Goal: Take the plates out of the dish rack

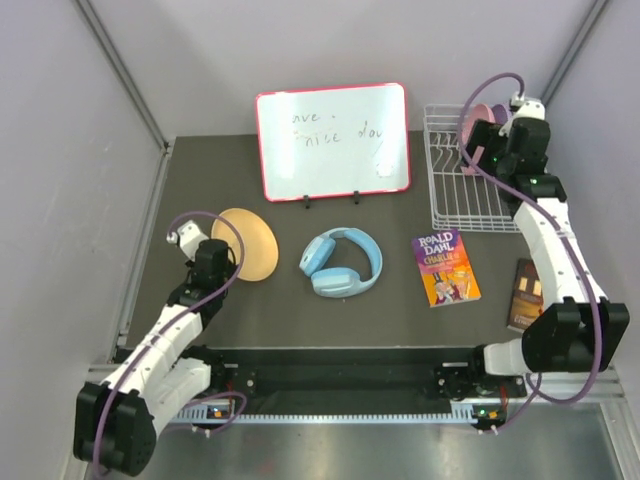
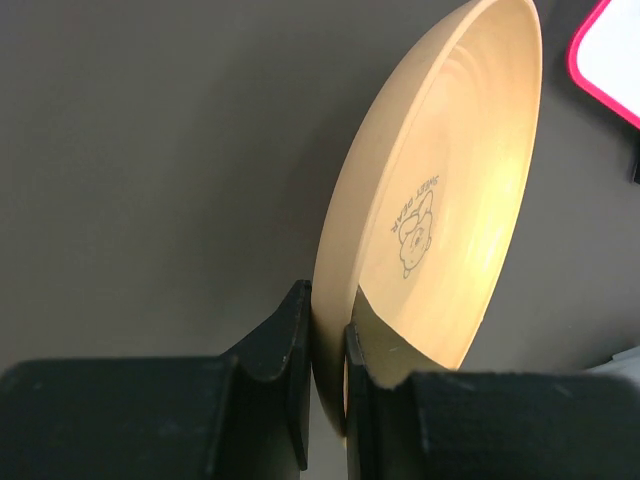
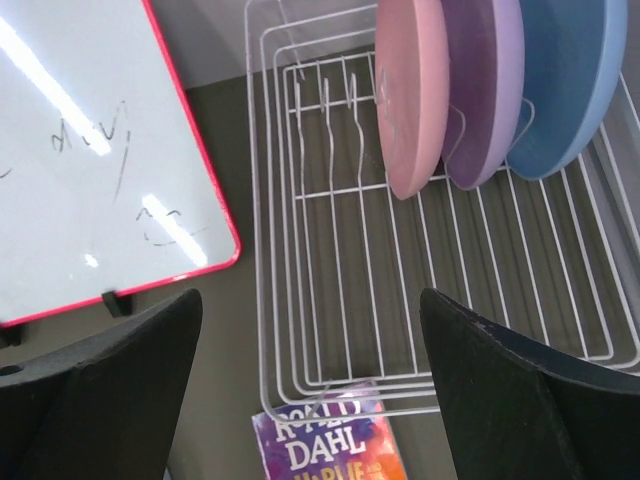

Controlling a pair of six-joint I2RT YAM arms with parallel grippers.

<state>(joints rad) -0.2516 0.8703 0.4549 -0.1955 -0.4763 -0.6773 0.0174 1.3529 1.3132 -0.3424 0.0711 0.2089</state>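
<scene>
The pink plate is the last in the row and the rack beside it is empty, so the robot's right gripper needs to go down next, tilting toward that plate, and close on its upper rim [image 1: 482,112] [image 3: 431,85].
My left gripper [image 1: 226,258] is shut on the rim of the tan-orange plate [image 1: 252,243], held tilted over the left of the table; in the left wrist view the plate [image 2: 440,200] stands on edge between my fingers [image 2: 290,350]. The white wire dish rack [image 1: 448,205] stands at the back right. The pink plate [image 3: 412,90], lavender-purple plate [image 3: 485,80] and light blue plate [image 3: 570,80] stand upright in the dish rack [image 3: 330,300]. My right gripper [image 1: 478,148] hovers open above the rack, its fingers [image 3: 500,400] wide apart and empty.
A red-framed whiteboard [image 1: 333,140] stands at the back centre. Light blue headphones [image 1: 341,262] lie mid-table. A Roald Dahl book [image 1: 445,267] lies in front of the rack, and a brown booklet [image 1: 525,293] at the right edge. Walls enclose the table.
</scene>
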